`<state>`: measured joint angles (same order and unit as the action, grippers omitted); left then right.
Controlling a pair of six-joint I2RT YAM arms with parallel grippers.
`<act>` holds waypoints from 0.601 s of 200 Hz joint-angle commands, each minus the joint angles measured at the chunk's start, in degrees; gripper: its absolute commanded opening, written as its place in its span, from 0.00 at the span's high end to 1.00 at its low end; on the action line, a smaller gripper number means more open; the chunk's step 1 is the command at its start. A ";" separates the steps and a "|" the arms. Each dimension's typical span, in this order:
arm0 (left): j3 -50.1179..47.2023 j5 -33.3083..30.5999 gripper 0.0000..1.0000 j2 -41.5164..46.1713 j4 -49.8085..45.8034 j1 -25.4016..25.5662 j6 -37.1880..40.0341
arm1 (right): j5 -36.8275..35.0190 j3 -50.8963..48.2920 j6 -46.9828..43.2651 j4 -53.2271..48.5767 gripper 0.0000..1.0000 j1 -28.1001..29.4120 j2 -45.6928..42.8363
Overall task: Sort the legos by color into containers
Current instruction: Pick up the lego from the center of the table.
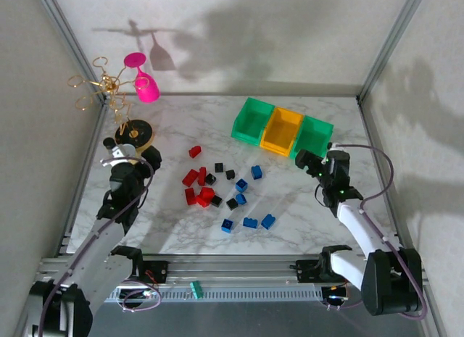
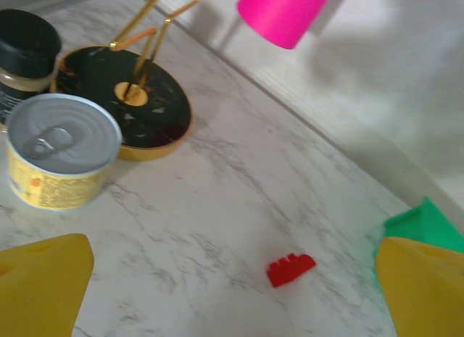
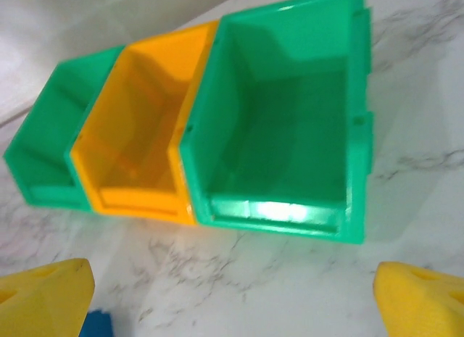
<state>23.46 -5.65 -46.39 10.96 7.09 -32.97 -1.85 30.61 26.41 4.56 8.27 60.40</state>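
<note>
My open right gripper will next cross the table and lower over the clear-standing blue brick nearest the bins.
Several legos lie loose mid-table: a red cluster [image 1: 199, 188], a lone red brick [image 1: 194, 151] [image 2: 290, 269], black bricks [image 1: 230, 174] and blue bricks [image 1: 250, 222]. The containers stand in a row at the back right: a green bin [image 1: 252, 121] [image 3: 47, 141], a yellow bin [image 1: 281, 131] [image 3: 138, 134] and a second green bin [image 1: 315, 136] [image 3: 283, 134], all empty where I can see in. My left gripper [image 1: 148, 159] [image 2: 232, 293] is open above bare table, the lone red brick just ahead of it. My right gripper [image 1: 308, 163] [image 3: 232, 301] is open just in front of the right green bin, holding nothing.
A gold wire stand on a black round base [image 2: 134, 98] carries a pink cup [image 1: 145, 83] at the back left. A yellow tin [image 2: 61, 152] and a dark jar [image 2: 25, 51] stand beside it. A blue brick [image 3: 96, 326] lies by my right gripper's left finger.
</note>
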 commanded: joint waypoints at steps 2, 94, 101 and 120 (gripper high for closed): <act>-1.18 4.15 0.00 3.32 -4.84 1.97 -2.55 | -0.91 3.84 0.12 -6.79 0.01 3.60 0.98; -4.39 6.81 0.00 7.47 -3.46 16.62 -7.40 | -10.26 16.91 -1.80 -15.71 0.01 24.01 18.96; -4.39 6.47 0.00 7.21 -3.21 17.94 -7.41 | -10.92 18.05 -2.12 -16.20 0.02 25.23 20.57; -3.55 5.01 0.01 5.56 -3.40 20.75 -7.12 | -11.49 20.29 -2.96 -16.72 0.03 27.59 24.75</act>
<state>19.90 -0.16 -39.48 6.63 24.99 -39.27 -10.07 47.44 24.97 -8.88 33.17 81.08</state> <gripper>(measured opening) 0.995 0.979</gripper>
